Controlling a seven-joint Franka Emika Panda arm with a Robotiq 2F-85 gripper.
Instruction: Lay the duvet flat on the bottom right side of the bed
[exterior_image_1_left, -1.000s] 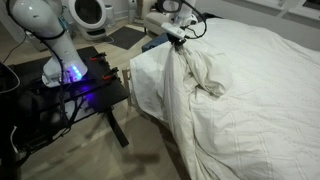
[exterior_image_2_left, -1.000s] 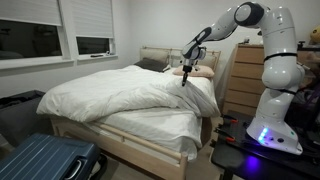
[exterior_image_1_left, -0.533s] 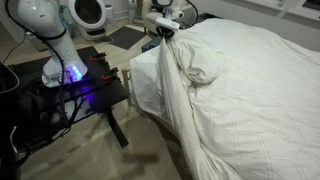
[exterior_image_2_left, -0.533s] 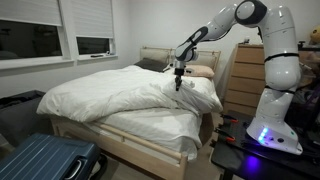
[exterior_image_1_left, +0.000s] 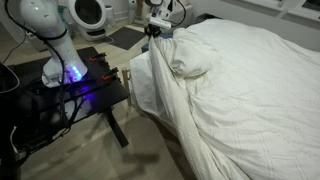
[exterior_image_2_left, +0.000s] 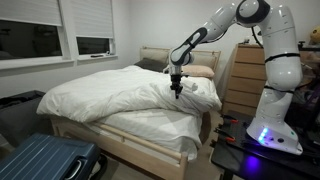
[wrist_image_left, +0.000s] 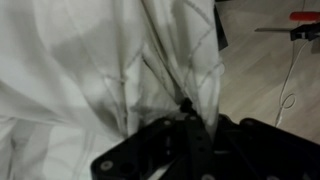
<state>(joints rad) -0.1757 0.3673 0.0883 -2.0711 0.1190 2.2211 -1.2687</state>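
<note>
I will next tilt my gripper and draw it back toward the robot base to release the duvet corner, because the bed's uncovered near edge (exterior_image_1_left: 141, 78) lies back from the gripper.
The white puffy duvet (exterior_image_1_left: 240, 80) covers most of the wide white bed (exterior_image_2_left: 150, 128) in both exterior views. My gripper (exterior_image_1_left: 155, 32) is shut on a bunched fold of the duvet at the bed's corner and holds it raised, so the cloth hangs down in a long drape (exterior_image_1_left: 170, 100). In an exterior view the gripper (exterior_image_2_left: 177, 92) hangs over the bed's side near the headboard end. In the wrist view the black jaws (wrist_image_left: 187, 112) pinch the striped white duvet (wrist_image_left: 110, 60), which fills most of the picture.
A black metal-framed table (exterior_image_1_left: 70, 90) with glowing electronics holds the robot base beside the bed. A blue suitcase (exterior_image_2_left: 40, 160) lies on the floor at the bed's foot. A wooden dresser (exterior_image_2_left: 243, 75) stands by the wall. Bare floor lies between table and bed.
My gripper has moved with the duvet fold along the bed's edge, toward the left in the exterior views, dragging the raised cloth with it.
</note>
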